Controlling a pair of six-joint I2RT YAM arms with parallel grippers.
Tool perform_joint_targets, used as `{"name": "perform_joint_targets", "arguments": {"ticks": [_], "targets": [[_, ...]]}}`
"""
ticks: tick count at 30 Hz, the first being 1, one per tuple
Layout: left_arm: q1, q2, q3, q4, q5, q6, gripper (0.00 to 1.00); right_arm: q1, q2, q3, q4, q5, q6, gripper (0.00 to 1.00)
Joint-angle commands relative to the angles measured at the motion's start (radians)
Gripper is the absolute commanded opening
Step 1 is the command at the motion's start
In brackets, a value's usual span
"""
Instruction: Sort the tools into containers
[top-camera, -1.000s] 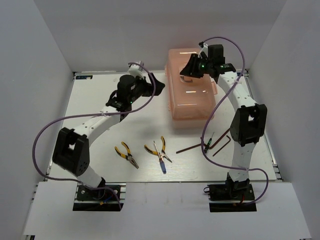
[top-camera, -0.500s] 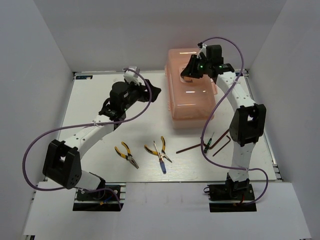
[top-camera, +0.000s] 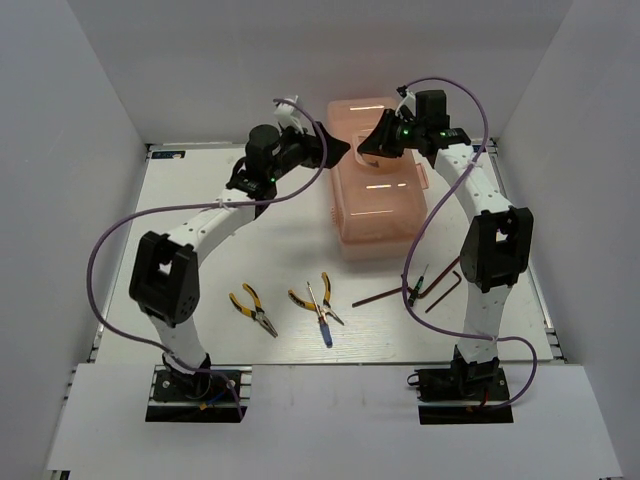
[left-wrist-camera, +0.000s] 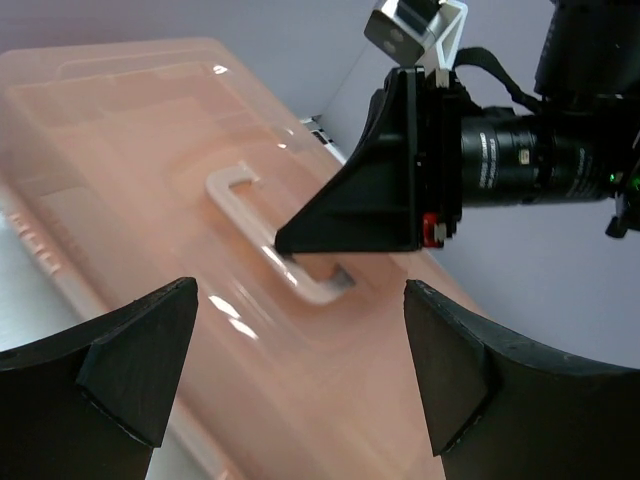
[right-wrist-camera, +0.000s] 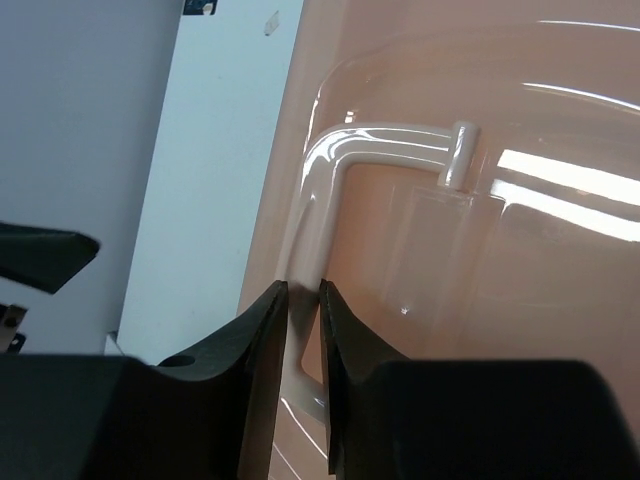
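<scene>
The robot's left gripper should next move down and to the right in the top view, onto the bare outward part of the lid handle, because the right gripper holds the lid handle beside it.
The containers are one closed salmon-pink toolbox (top-camera: 385, 215) at the back of the table. My right gripper (right-wrist-camera: 303, 300) is shut on the left end of its white lid handle (right-wrist-camera: 390, 135), which fills the gap between the fingers. My left gripper (left-wrist-camera: 300, 350) hovers wide open above the lid (left-wrist-camera: 130, 140), close beside the right gripper (top-camera: 366, 150), holding nothing. The tools lie on the table in front: yellow pliers (top-camera: 253, 310), a second pair (top-camera: 312, 298), a blue screwdriver (top-camera: 326, 328), dark hex keys (top-camera: 385, 295) and a small green-black tool (top-camera: 412, 290).
White walls close in the table on the left, back and right. The toolbox sits at the back edge, slightly right of the middle. The right arm's purple cable hangs over the hex keys. The tools lie in a row between the two arm bases.
My left arm has swung right and back, bringing its open gripper from the table's middle to above the toolbox lid. My right jaws have narrowed onto the handle.
</scene>
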Motion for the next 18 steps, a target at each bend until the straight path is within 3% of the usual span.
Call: {"name": "perform_joint_targets", "arguments": {"ticks": [1, 11, 18], "targets": [[-0.011, 0.048, 0.108, -0.024, 0.068, -0.041, 0.94, 0.016, -0.018, -0.003, 0.06, -0.117, 0.057, 0.25], [-0.011, 0.259, 0.375, -0.157, 0.059, -0.144, 0.93, 0.005, -0.015, 0.0, 0.082, -0.146, 0.094, 0.25], [-0.011, 0.312, 0.417, -0.196, 0.038, -0.216, 0.9, -0.001, -0.004, 0.0, 0.097, -0.168, 0.117, 0.25]]}}
